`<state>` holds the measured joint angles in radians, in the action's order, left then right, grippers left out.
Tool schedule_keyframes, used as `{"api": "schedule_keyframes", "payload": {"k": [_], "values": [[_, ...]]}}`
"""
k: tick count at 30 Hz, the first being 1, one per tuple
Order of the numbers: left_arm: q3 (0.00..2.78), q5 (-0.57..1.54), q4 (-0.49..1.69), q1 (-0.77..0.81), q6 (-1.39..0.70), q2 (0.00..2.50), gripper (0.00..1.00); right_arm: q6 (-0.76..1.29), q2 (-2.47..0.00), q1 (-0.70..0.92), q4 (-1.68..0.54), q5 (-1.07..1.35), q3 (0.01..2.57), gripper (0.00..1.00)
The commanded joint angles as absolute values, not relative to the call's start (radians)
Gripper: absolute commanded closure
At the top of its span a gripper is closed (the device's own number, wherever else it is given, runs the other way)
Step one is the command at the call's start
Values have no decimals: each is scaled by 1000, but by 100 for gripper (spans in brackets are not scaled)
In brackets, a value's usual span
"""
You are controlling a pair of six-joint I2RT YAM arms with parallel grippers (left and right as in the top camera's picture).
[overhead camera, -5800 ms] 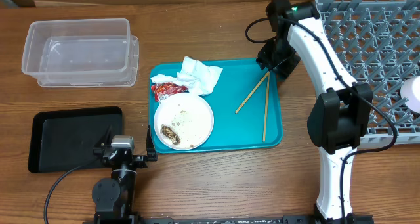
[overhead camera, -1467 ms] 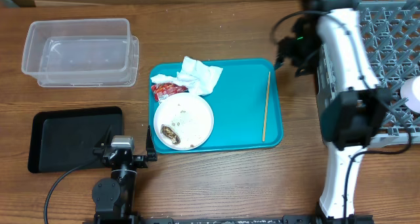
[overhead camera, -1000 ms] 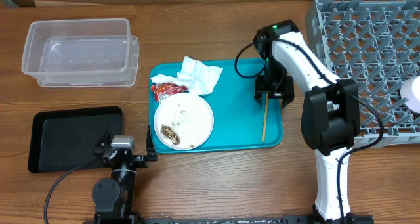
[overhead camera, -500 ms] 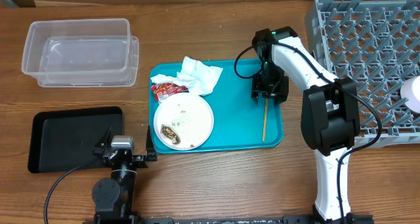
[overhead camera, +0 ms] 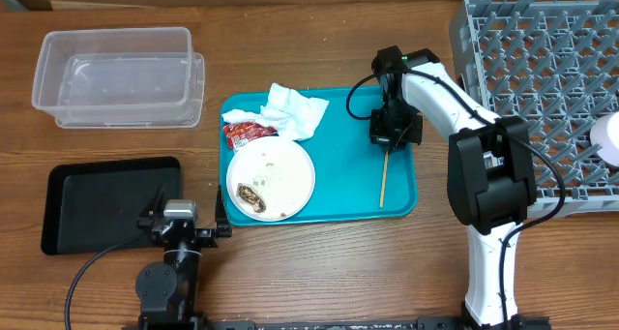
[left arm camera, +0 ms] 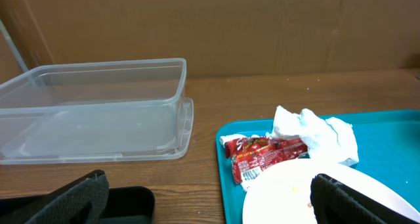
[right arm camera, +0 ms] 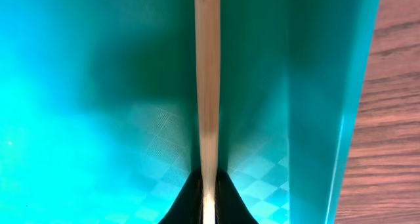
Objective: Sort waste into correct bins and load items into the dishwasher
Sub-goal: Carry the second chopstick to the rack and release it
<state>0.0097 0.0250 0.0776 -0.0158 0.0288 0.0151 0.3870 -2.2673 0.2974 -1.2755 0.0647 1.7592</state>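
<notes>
My right gripper holds the chopstick between its fingers, so it needs to lift the chopstick off the teal tray [overhead camera: 353, 190] and carry it outward over the far part of the grey rack.
My right gripper [overhead camera: 391, 136] is shut on a pale wooden chopstick [overhead camera: 383, 180] over the right side of the teal tray [overhead camera: 353, 190]; the right wrist view shows the stick [right arm camera: 207, 86] pinched between the jaws [right arm camera: 208, 198]. Only one chopstick shows. A white plate [overhead camera: 274, 178] with a brown food scrap [overhead camera: 251, 195] and rice grains lies on the tray, with a red wrapper [overhead camera: 246, 132] and a crumpled napkin [overhead camera: 293, 112] behind it. The clear tub [overhead camera: 116, 76] is at the far left, the black tray [overhead camera: 106, 202] below it. The grey rack [overhead camera: 542, 88] is at the right. My left gripper [left arm camera: 210, 204] is open and empty near the black tray.
A white round dish [overhead camera: 608, 139] sits at the rack's right edge. The left wrist view shows the clear tub [left arm camera: 98, 106], wrapper [left arm camera: 266, 152], napkin [left arm camera: 312, 135] and plate [left arm camera: 295, 198]. A cardboard wall stands behind the table.
My right gripper came back from the rack to the tray, lowered onto the remaining chopstick and closed on it; the stick has shifted slightly left. One chopstick is gone from the tray. The left arm has not moved.
</notes>
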Motion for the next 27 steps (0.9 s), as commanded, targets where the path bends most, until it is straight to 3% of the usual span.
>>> {"api": "schedule_keyframes", "payload": {"k": [1,8,13,20,27], "values": [[5,19,78,-26,22,6,0,389,-2255,289,-1306,72,1818,96],[5,19,78,-26,22,6,0,218,-2244,172,-1494,69,2192,96],[5,19,78,-26,22,6,0,125,-2243,26,-1483,69,2418,96],[5,19,78,-26,22,6,0,-103,-2244,-153,-1353,70,2445,96],[5,19,78,-26,22,6,0,-261,-2251,-221,-1241,73,2440,96]]}}
